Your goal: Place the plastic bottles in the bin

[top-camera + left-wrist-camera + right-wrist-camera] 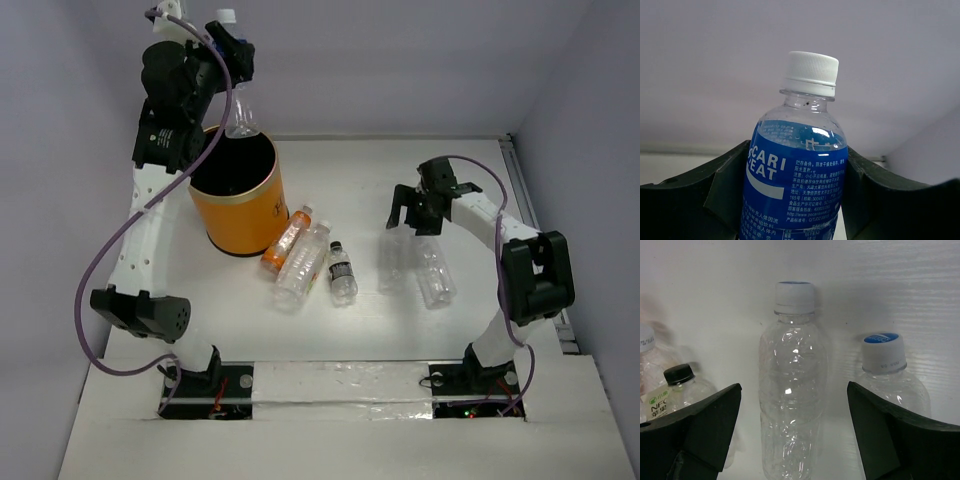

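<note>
The bottle's clear base is still high above the bin's opening, so my left gripper will next lower the bottle toward the bin's black inside and let go of it there.
My left gripper (232,58) (797,152) is shut on a blue-labelled plastic bottle (795,180) with a white cap. It holds the bottle upright, high over the far rim of the round orange bin (240,225); the bottle's clear base (243,122) hangs above the black inside. My right gripper (412,222) (793,386) stands open just above a clear ribbed bottle (792,390) (395,262) lying on the table, which shows between the fingers untouched. A second clear bottle (890,375) (436,272) lies beside it.
Right of the bin lie an orange bottle (286,240), a clear ribbed bottle (303,266) and a small dark-labelled bottle (342,272) (682,387) with a black cap. A metal rail (522,190) runs along the table's right edge.
</note>
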Motion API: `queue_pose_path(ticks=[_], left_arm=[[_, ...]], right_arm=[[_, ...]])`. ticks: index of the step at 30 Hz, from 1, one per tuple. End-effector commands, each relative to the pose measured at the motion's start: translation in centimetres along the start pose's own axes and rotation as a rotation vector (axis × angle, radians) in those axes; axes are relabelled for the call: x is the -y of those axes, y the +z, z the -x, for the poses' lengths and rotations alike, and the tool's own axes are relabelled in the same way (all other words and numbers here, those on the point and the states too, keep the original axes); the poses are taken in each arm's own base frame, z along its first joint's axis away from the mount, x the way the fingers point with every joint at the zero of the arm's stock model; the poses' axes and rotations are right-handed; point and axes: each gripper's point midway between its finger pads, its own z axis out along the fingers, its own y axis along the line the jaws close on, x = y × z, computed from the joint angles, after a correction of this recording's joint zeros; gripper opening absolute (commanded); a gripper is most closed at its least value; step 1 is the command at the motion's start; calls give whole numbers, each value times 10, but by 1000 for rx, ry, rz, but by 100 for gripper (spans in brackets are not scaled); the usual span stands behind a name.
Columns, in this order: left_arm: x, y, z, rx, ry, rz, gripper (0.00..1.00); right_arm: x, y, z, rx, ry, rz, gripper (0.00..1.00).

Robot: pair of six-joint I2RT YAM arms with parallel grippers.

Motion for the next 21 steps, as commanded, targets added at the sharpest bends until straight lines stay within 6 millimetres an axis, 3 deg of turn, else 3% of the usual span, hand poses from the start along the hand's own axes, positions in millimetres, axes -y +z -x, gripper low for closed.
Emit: queue_pose_path(ticks=[1,3,5,6,8,14,15,17,18,21], left_arm=[[-32,2,0,19,11,48,37],[-63,-1,-5,16,34,124,37],[-80,-3,-1,61,52,150,37],[-90,-6,-12,48,57,163,37],[-95,-4,-12,75,59,158,38],[-112,6,-46,45,84,150,40],[-118,4,-59,23,82,157,42],[-121,3,-65,28,83,154,53],[-121,1,-66,29,84,156,71],[-128,-7,-78,13,86,175,80]], right_arm=[[-10,-1,18,24,-16,42,92],[-9,8,13,-3,-10,42,92],[-8,14,9,-21,-6,44,92],[-8,18,5,-37,-2,51,92],[-9,22,2,-46,6,62,91],[-17,32,-6,-67,11,91,88],[-17,33,-5,-65,14,88,88],[-16,38,-6,-71,26,85,88],[-17,39,-6,-73,29,86,88],[-20,44,-8,-79,30,90,86]])
